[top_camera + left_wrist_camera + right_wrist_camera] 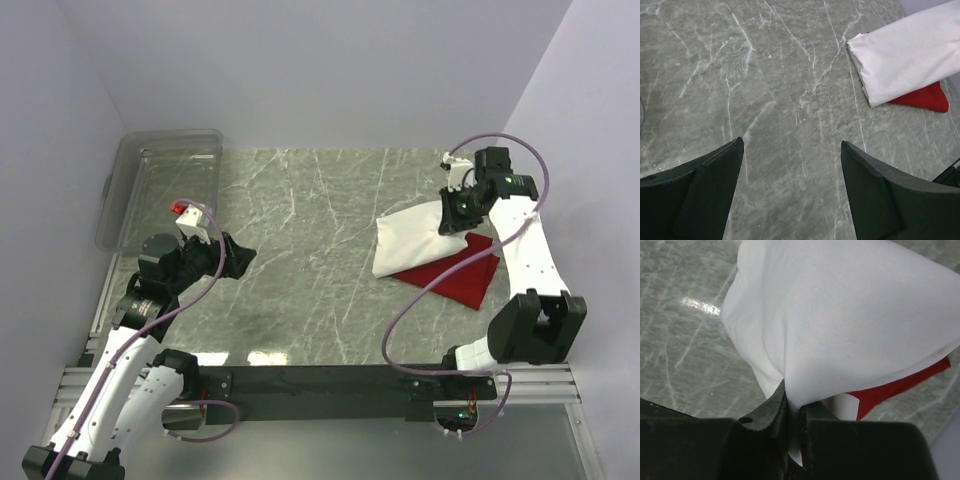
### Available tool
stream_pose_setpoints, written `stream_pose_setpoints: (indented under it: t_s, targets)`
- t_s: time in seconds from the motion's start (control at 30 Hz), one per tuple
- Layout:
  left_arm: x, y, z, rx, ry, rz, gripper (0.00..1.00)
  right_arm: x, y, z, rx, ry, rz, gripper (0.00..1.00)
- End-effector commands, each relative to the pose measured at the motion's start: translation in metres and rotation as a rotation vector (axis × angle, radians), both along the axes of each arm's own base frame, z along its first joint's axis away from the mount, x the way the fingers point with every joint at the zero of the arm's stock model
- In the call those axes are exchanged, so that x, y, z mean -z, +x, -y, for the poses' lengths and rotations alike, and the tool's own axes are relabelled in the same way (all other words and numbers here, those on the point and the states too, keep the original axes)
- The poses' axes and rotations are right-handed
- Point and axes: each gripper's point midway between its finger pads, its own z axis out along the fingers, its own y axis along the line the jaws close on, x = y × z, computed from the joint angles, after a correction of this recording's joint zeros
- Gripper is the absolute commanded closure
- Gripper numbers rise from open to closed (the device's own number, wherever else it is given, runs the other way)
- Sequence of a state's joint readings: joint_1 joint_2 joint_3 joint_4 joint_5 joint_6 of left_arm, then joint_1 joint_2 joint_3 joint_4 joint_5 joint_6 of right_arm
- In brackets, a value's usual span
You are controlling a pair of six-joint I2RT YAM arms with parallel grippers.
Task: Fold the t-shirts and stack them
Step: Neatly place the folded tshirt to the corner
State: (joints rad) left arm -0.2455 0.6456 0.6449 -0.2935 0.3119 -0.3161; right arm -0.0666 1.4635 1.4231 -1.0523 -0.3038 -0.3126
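Observation:
My right gripper will move back and to the right in the top view, over the red t-shirt's bare end (481, 264) (880, 394), which the white t-shirt leaves uncovered, and let go.
A folded white t-shirt (415, 240) lies on top of the folded red t-shirt (462, 275) at the right of the table. Both show again in the left wrist view, the white t-shirt (910, 55) over the red t-shirt (922, 97). My right gripper (452, 215) is at the white shirt's far right corner, shut on a pinch of its cloth; up close, the white t-shirt (840, 325) bunches up out of the right gripper (795, 407), with a red t-shirt (890, 390) edge beneath. My left gripper (240, 257) hovers open over bare table at the left, holding nothing.
A clear plastic bin (160, 185) stands at the back left corner, just behind the left arm. Grey marble tabletop (310, 250) stretches between the two arms. Walls close in on the left, back and right.

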Motion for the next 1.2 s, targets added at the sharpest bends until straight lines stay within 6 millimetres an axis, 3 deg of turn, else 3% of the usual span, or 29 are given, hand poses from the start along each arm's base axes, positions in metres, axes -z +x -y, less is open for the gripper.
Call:
stream_pose_setpoints:
  t_s: [0.0,0.2,0.4,0.43,0.47,0.53,0.6,0.63,0.67,0.77,0.87,1.03,1.13,1.17]
  targets:
    - [-0.009,0.001,0.003,0.028,-0.001,0.045,0.16,-0.013,-0.012,0.023,0.029,-0.077,0.080,1.00]
    - [-0.010,0.001,0.005,0.036,-0.005,0.047,0.16,0.010,-0.027,0.077,0.098,-0.126,0.080,1.00]
    - [-0.008,0.000,0.007,0.047,-0.006,0.041,0.16,0.056,-0.051,0.112,0.108,-0.120,0.030,1.00]
    - [-0.008,0.000,0.006,0.046,-0.006,0.043,0.16,0.068,-0.057,0.110,0.097,-0.097,0.011,0.97]
    - [-0.008,0.000,0.007,0.047,-0.005,0.039,0.16,0.075,-0.061,0.110,0.094,-0.087,-0.001,0.85]
    - [-0.007,0.001,0.007,0.047,-0.005,0.039,0.16,0.091,-0.075,0.105,0.070,-0.044,-0.037,0.71]
    - [-0.007,0.000,0.007,0.048,-0.006,0.039,0.16,0.097,-0.082,0.105,0.072,-0.044,-0.041,0.50]
    - [-0.007,0.001,0.007,0.048,-0.006,0.038,0.16,0.100,-0.083,0.109,0.095,-0.051,-0.034,0.46]
    - [-0.007,0.001,0.007,0.050,-0.006,0.036,0.16,0.096,-0.083,0.115,0.117,-0.071,-0.016,0.38]
    - [-0.006,0.001,0.007,0.049,-0.003,0.034,0.16,0.079,-0.072,0.138,0.208,-0.148,0.067,0.27]
    - [-0.005,0.002,0.006,0.044,-0.004,0.030,0.16,0.058,-0.053,0.152,0.274,-0.193,0.175,0.24]
    - [-0.004,0.003,0.007,0.044,-0.003,0.025,0.16,0.023,-0.015,0.153,0.315,-0.106,0.300,0.20]
    - [-0.002,0.004,0.007,0.040,-0.001,0.017,0.16,0.028,0.003,0.157,0.350,-0.038,0.273,0.20]
    - [-0.001,0.004,0.006,0.039,0.000,0.014,0.16,0.041,0.007,0.160,0.373,-0.012,0.234,0.19]
